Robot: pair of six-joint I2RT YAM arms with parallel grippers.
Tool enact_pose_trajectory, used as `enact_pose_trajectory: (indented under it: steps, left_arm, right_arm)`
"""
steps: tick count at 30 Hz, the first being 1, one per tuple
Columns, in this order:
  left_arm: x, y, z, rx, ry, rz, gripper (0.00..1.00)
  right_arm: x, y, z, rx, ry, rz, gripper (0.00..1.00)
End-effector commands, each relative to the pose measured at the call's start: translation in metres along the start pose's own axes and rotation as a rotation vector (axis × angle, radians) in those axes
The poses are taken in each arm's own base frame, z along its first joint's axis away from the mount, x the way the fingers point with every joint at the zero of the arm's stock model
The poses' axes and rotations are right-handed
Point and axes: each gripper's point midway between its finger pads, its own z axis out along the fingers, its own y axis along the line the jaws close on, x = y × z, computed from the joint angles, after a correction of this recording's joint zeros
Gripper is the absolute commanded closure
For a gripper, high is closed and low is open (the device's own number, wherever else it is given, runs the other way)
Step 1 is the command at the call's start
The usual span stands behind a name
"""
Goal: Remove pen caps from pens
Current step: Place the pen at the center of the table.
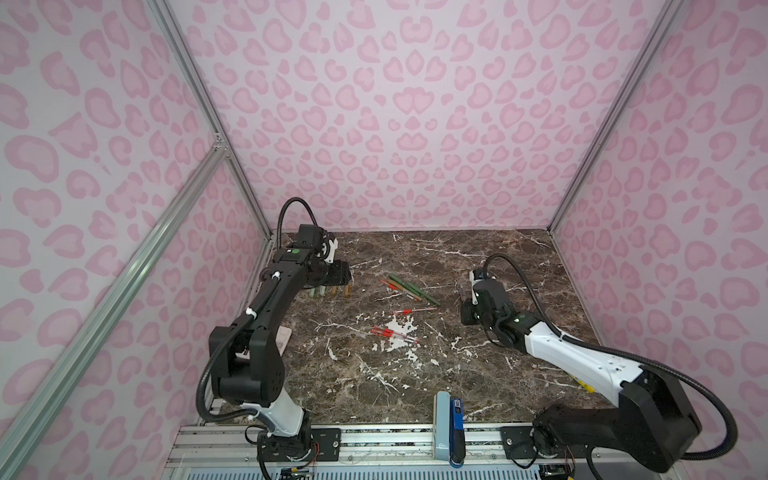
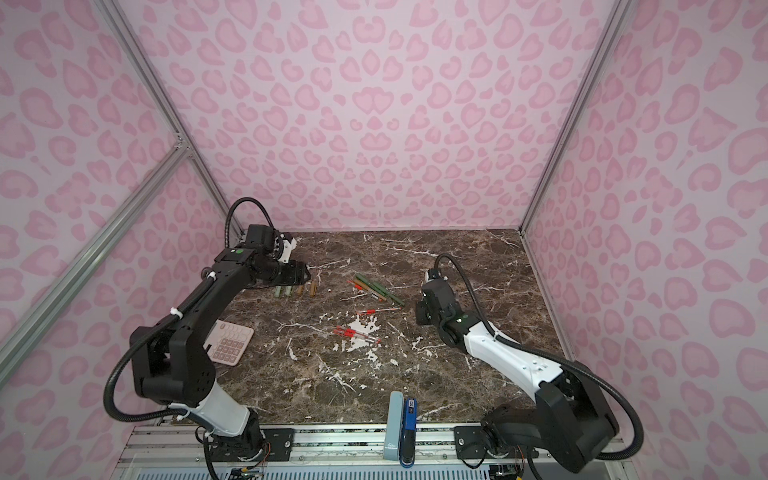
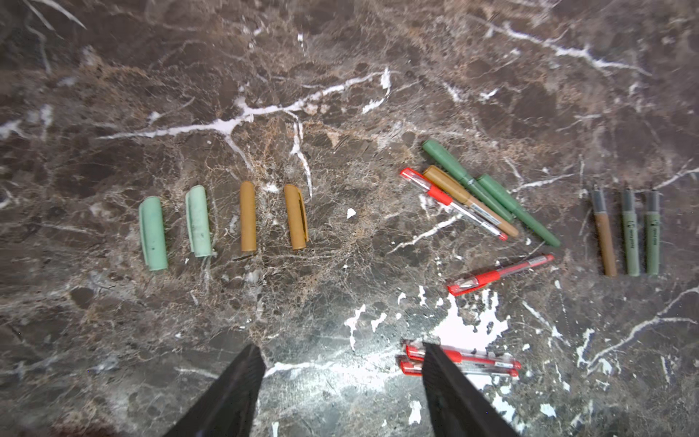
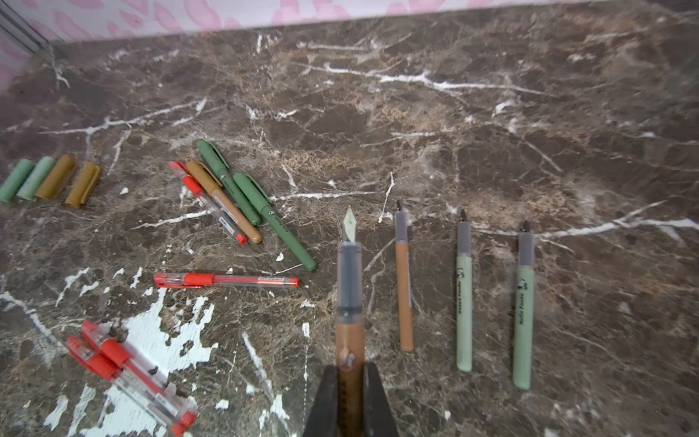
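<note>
The bare strip beside the nearest uncapped pen is below my right gripper. I need to lower the gripper there and release the tan pen, to continue that row.
Four loose pen caps lie in a row: two pale green and two tan-orange. My left gripper hovers high over the table, open and empty. My right gripper is shut on an uncapped tan-brown pen with its nib bare. Beside it lie three uncapped pens, one tan and two sage green. A pile of capped pens, dark green, tan and red, lies mid-table. Capped red pens lie singly and as a pair.
A pink calculator lies by the left arm's base. A pale blue case and a blue stapler stand at the table's front edge. Pink patterned walls close in the back and both sides.
</note>
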Motion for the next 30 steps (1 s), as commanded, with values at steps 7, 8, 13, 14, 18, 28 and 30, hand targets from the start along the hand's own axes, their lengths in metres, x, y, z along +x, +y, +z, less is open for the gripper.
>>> enact_pose_trajectory:
  steps: [7, 8, 13, 14, 18, 28, 30]
  left_arm:
    - [0.022, -0.011, -0.045, 0.035, -0.234, 0.112, 0.11]
    - [0.026, -0.011, -0.048, 0.031, -0.255, 0.127, 0.10]
    - [0.039, -0.004, -0.056, 0.027, -0.323, 0.142, 0.08]
    - [0.040, -0.001, -0.058, 0.024, -0.336, 0.134, 0.08]
    - [0.042, 0.007, -0.059, 0.028, -0.357, 0.108, 0.06]
    - [0.035, 0.026, -0.066, 0.011, -0.390, 0.036, 0.03]
    - [0.034, 0.029, -0.068, -0.002, -0.399, 0.037, 0.02]
  right_arm:
    - [0.000, 0.002, 0.066, 0.008, 0.119, -0.024, 1.00]
    - [0.001, 0.001, 0.073, 0.014, 0.127, -0.027, 1.00]
    - [0.010, -0.005, 0.098, 0.048, 0.189, -0.021, 1.00]
    - [0.011, -0.004, 0.102, 0.050, 0.196, -0.028, 1.00]
    - [0.020, -0.010, 0.114, 0.079, 0.230, -0.037, 1.00]
    - [0.028, -0.027, 0.121, 0.136, 0.264, -0.028, 0.90]
    - [0.027, -0.026, 0.121, 0.125, 0.251, -0.029, 0.83]
